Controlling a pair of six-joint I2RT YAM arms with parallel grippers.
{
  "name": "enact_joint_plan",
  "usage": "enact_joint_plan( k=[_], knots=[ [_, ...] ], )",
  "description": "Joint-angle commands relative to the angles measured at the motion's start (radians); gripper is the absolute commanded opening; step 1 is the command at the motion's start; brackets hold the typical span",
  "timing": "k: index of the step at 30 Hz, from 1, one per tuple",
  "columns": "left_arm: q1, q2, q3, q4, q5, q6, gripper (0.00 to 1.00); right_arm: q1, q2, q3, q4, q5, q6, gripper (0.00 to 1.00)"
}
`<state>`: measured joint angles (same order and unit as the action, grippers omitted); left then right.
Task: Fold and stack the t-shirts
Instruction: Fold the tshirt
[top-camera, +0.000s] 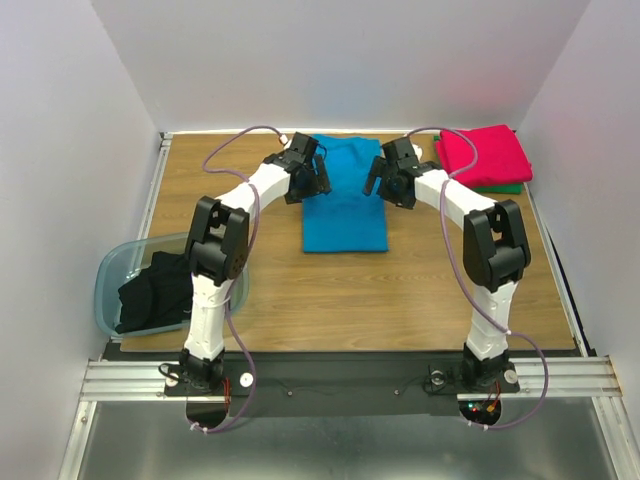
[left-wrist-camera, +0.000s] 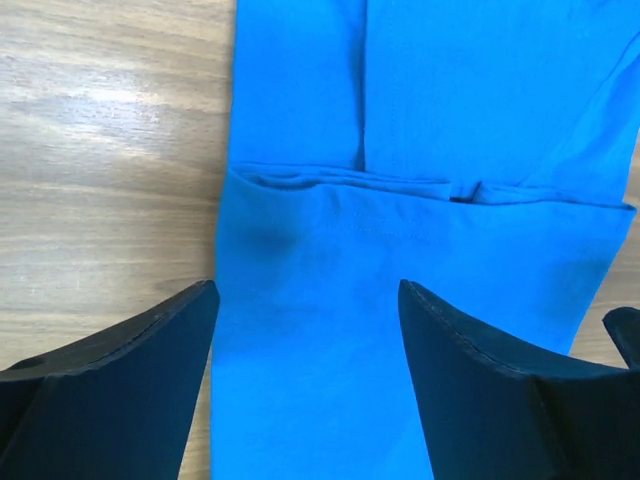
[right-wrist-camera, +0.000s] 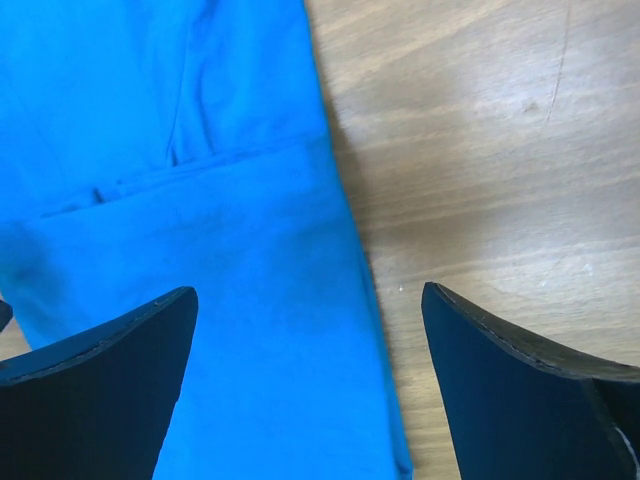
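The blue t-shirt's near bin-side corner lies below my left gripper toward my base, with bare wood alongside, so the gripper will draw back and down onto it next.
The bright blue t-shirt lies flat on the table's middle, folded into a long strip with its sleeves turned in. My left gripper hovers open over its left edge; the left wrist view shows the blue cloth between the fingers. My right gripper hovers open over its right edge; the right wrist view shows the shirt's edge between the fingers. The red-pink t-shirt lies folded on the green one at the back right. The black t-shirt lies crumpled in the bin.
A translucent blue-grey plastic bin stands at the table's front left corner, beside the left arm. White walls close the back and both sides. A metal rail runs along the near edge.
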<state>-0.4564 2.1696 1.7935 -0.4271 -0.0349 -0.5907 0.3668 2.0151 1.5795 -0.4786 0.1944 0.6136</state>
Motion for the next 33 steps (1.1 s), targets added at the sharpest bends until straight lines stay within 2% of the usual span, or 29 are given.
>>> enact_joint_plan(
  k=[1, 3, 7, 11, 16, 18, 19, 24, 25, 26, 27, 29, 33],
  knots=[
    [0.004, -0.155, -0.06, 0.007, -0.007, 0.026, 0.87, -0.003, -0.091, -0.053, 0.031, -0.038, 0.003, 1.0],
    [0.002, -0.2, -0.155, 0.034, 0.006, 0.031, 0.94, -0.003, -0.147, -0.111, 0.032, -0.082, 0.014, 1.0],
    [-0.005, -0.344, -0.368, 0.112, 0.068, 0.006, 0.94, -0.002, -0.225, -0.268, 0.034, -0.165, 0.038, 1.0],
    [-0.018, -0.421, -0.575, 0.198, 0.116, -0.024, 0.94, -0.002, -0.279, -0.396, 0.049, -0.179, 0.057, 1.0],
    [-0.019, -0.423, -0.677, 0.263, 0.162, -0.058, 0.94, -0.003, -0.274, -0.443, 0.078, -0.188, 0.089, 1.0],
    [-0.019, -0.416, -0.7, 0.28, 0.181, -0.064, 0.87, -0.002, -0.269, -0.457, 0.103, -0.229, 0.095, 0.97],
    [-0.019, -0.41, -0.703, 0.289, 0.191, -0.069, 0.83, -0.002, -0.269, -0.469, 0.107, -0.234, 0.101, 0.91],
    [-0.019, -0.401, -0.73, 0.313, 0.205, -0.084, 0.63, -0.002, -0.263, -0.504, 0.135, -0.222, 0.127, 0.79],
    [-0.019, -0.396, -0.737, 0.321, 0.22, -0.086, 0.57, -0.002, -0.26, -0.509, 0.143, -0.231, 0.135, 0.74],
    [-0.019, -0.392, -0.746, 0.332, 0.227, -0.09, 0.54, -0.002, -0.256, -0.521, 0.15, -0.239, 0.138, 0.65],
    [-0.019, -0.387, -0.746, 0.333, 0.236, -0.092, 0.54, -0.002, -0.254, -0.526, 0.156, -0.245, 0.141, 0.62],
    [-0.021, -0.369, -0.749, 0.333, 0.253, -0.096, 0.43, -0.002, -0.25, -0.535, 0.166, -0.256, 0.149, 0.49],
    [-0.024, -0.356, -0.763, 0.343, 0.257, -0.109, 0.31, -0.002, -0.263, -0.562, 0.175, -0.274, 0.161, 0.39]
  ],
)
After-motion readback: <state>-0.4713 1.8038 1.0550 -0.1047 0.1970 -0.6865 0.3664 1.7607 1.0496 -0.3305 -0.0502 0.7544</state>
